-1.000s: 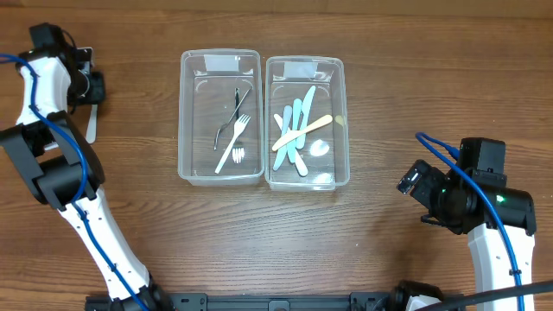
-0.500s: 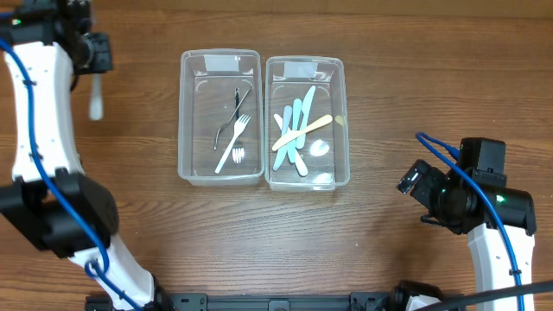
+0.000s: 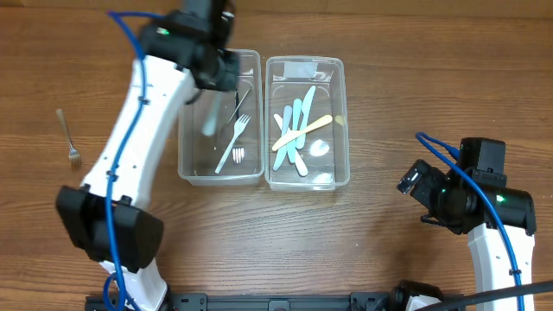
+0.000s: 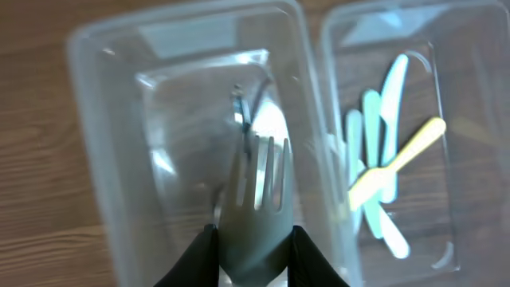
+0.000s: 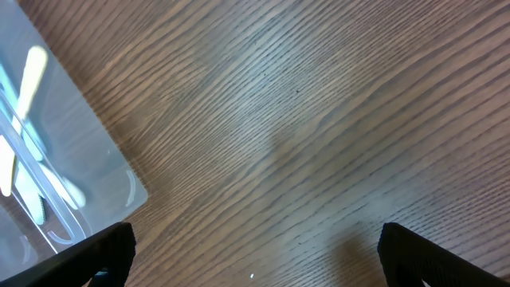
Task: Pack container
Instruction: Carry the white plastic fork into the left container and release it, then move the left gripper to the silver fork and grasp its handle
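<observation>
My left gripper still has to come down into the container before it releases the grey-white plastic fork (image 4: 256,203) beside the white fork (image 3: 233,144).
Two clear plastic containers stand side by side. The left container (image 3: 186,164) holds a white fork (image 3: 233,144) and a dark metal fork (image 3: 233,117). The right container (image 3: 341,164) holds several blue and cream plastic knives (image 3: 296,130). My left gripper (image 3: 210,95) is shut on a grey-white plastic fork (image 4: 256,203) and holds it above the left container (image 4: 119,183), tines pointing into it. My right gripper (image 3: 423,194) is open and empty over bare table, right of the containers; the right container's corner (image 5: 48,159) shows in its wrist view.
A small metal fork (image 3: 67,138) lies on the wooden table (image 3: 389,95) at the far left. The right arm's base and blue cable (image 3: 449,164) are at the lower right.
My left arm has swung from the far left edge rightward with the plastic fork, now over the left container. A metal fork on the table is uncovered. The right arm has not moved.
</observation>
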Motion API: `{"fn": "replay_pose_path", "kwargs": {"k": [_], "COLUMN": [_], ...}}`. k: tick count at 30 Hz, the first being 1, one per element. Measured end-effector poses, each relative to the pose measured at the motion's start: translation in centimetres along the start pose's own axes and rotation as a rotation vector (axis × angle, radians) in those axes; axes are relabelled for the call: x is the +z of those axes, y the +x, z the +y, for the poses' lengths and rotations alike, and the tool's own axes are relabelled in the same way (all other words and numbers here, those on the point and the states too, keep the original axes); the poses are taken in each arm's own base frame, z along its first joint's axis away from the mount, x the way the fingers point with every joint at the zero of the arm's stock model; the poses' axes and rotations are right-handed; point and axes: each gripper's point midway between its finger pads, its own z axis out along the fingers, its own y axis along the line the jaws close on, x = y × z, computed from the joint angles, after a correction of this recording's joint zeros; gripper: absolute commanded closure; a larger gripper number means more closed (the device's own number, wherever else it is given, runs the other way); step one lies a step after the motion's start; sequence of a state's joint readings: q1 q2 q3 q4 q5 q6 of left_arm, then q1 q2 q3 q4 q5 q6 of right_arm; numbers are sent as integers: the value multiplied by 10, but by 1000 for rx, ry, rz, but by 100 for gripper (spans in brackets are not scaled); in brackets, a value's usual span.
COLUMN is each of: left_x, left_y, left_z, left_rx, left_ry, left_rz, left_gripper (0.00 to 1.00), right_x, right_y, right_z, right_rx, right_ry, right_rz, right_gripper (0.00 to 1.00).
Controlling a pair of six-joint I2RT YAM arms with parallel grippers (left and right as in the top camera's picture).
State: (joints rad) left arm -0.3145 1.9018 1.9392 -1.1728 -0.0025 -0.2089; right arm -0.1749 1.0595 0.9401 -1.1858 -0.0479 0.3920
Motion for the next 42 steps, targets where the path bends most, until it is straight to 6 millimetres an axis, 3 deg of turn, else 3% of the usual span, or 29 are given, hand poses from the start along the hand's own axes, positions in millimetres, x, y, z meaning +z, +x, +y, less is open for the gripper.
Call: {"fn": "replay_pose_path", "kwargs": {"k": [2,7,9,10,11,14,19,22,24,25,26,27,28,31,33,35,37,42], "left_x": [19,81,107,115,124,133,128,105,76,54,34,-14,-45,-115,-157,-178,-185,-147], "left_y": [11,43,62,67,73,79,74,57,40,30,23,12,8,19,35,49,60,94], "left_z": [-7,-1,2,4,5,6,8,13,19,23,28,43,55,96,137,169,198,259], "left_rx": [-12,-61,-67,-67,-68,-65,-48,-47,-49,-57,-65,-95,-117,-223,-335,-429,-512,-691], "left_ry": [2,-29,-48,-53,-59,-66,-77,-105,-123,-134,-143,-162,-175,-216,-271,-321,-360,-401], "left_rz": [38,173,248,271,294,319,312,263,201,153,113,20,-38,-133,-194,-220,-221,-123], "left_gripper": [96,96,87,76,71,57,31,19,10,8,0,0,0,0,0,0,0,0], "right_x": [0,0,0,0,0,0,0,0,0,0,0,0,0,0,0,0,0,0], "right_y": [0,0,0,0,0,0,0,0,0,0,0,0,0,0,0,0,0,0], "right_z": [0,0,0,0,0,0,0,0,0,0,0,0,0,0,0,0,0,0], "right_rx": [0,0,0,0,0,0,0,0,0,0,0,-1,0,0,0,0,0,0], "right_ry": [0,0,-1,-1,-1,-1,-1,-1,-1,-1,-1,-2,-1,-1,-2,-2,-1,-1], "right_rz": [1,1,1,1,1,1,0,1,1,0,0,0,1,-1,-1,-1,0,1], "right_gripper": [0,0,0,0,0,0,0,0,0,0,0,0,0,0,0,0,0,0]}}
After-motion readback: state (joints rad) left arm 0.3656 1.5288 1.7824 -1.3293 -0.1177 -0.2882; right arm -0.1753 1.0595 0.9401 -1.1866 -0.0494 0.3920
